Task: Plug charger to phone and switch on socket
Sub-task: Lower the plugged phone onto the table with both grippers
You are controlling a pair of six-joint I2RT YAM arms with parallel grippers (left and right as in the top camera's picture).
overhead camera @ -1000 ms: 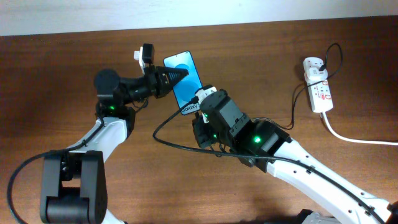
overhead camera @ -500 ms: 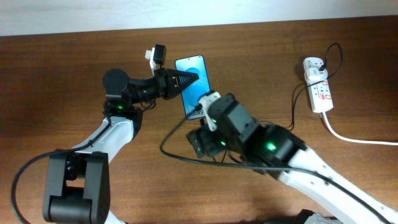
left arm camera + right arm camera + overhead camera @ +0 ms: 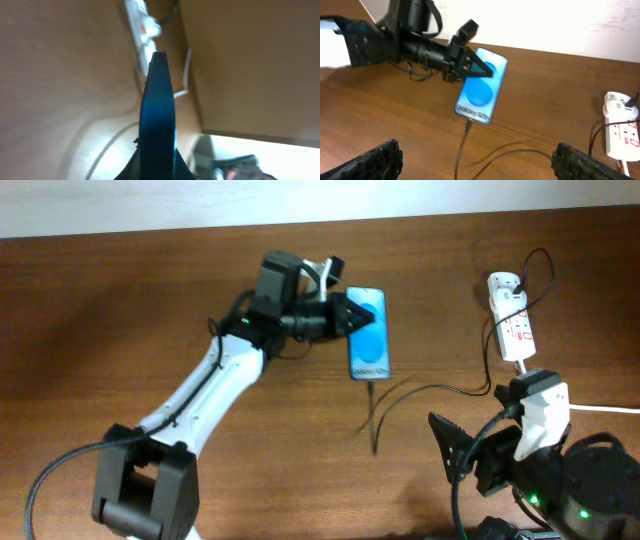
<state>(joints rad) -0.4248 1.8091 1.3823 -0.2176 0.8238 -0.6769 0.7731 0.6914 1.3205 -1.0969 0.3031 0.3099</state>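
Observation:
I will next move my left gripper down and to the left in the overhead view to let go of the phone [image 3: 368, 340] on bare tabletop, because the phone's port already holds the cable.
The phone [image 3: 368, 340] has a lit blue screen and hangs tilted near the table's back middle. My left gripper [image 3: 345, 315] is shut on its upper left edge. In the left wrist view the phone [image 3: 158, 115] appears edge-on between my jaws. The charger [image 3: 420, 388] is a thin black cable; its tip sits in the phone's bottom port [image 3: 468, 122], and it loops right towards the socket [image 3: 511, 315]. My right gripper [image 3: 478, 460] stands open low at the right, apart from the cable, with nothing between its fingers [image 3: 375, 160].
A thick white cord [image 3: 575, 402] runs from the socket off the right edge. The socket [image 3: 620, 132] lies at the far right near the back wall. Slack cable [image 3: 462, 150] lies on the brown table [image 3: 120, 300] between phone and right gripper.
My left arm has carried the phone to the right. My right gripper has opened, let go of the charger tip at the phone and drawn back to the lower right.

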